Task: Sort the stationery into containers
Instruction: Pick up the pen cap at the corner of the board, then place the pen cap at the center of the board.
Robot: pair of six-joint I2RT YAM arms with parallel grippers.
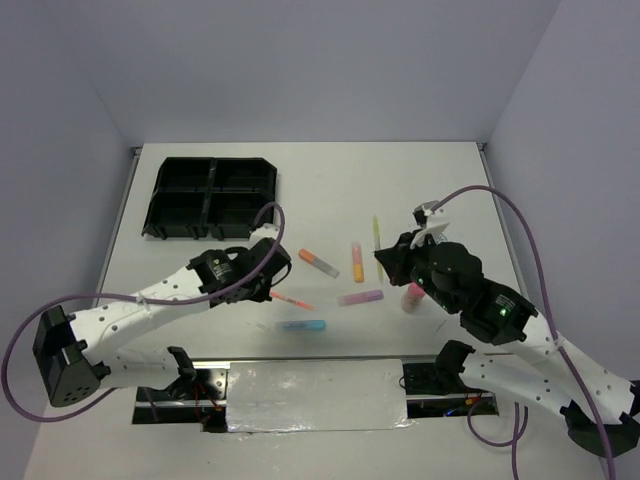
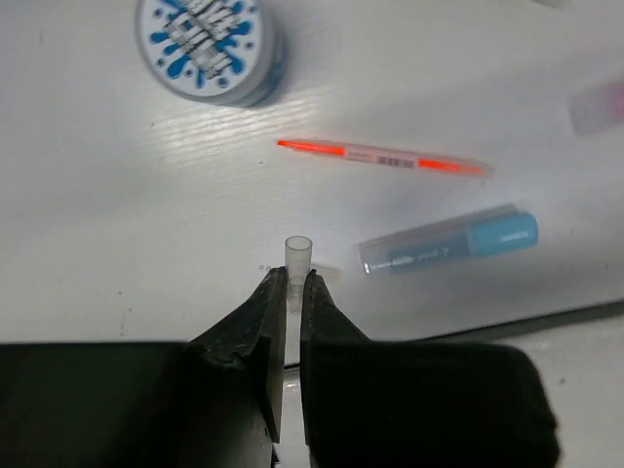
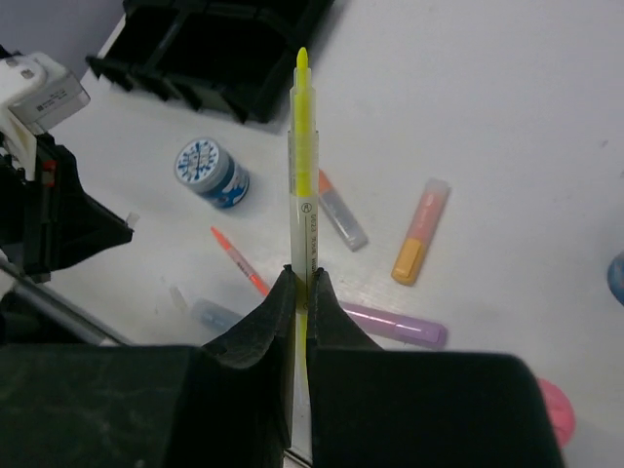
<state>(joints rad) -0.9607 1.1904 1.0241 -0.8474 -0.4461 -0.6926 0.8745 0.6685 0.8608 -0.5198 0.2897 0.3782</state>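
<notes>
My left gripper has to reach outward past the orange-tipped highlighter next, lower over the bare tabletop and release the clear tube, which has room there.
My right gripper point(image 3: 303, 278) is shut on a thin yellow pen point(image 3: 303, 166) and holds it above the table, tip pointing toward the black four-compartment tray point(image 3: 219, 44). In the top view the right gripper point(image 1: 385, 262) is at centre right with the pen point(image 1: 377, 232). My left gripper point(image 2: 294, 278) is shut on a small clear cap point(image 2: 296, 255), low over the table. A blue-white tub point(image 2: 209, 47), a thin orange pen point(image 2: 385, 156) and a blue highlighter point(image 2: 448, 242) lie ahead of it. The tray point(image 1: 212, 197) sits at the far left.
An orange-tipped highlighter point(image 1: 318, 262), an orange highlighter point(image 1: 357, 262) and a purple highlighter point(image 1: 360, 297) lie mid-table. A pink-capped bottle point(image 1: 412, 297) stands under my right arm. A blue round object point(image 3: 616, 278) shows at the right edge of the right wrist view.
</notes>
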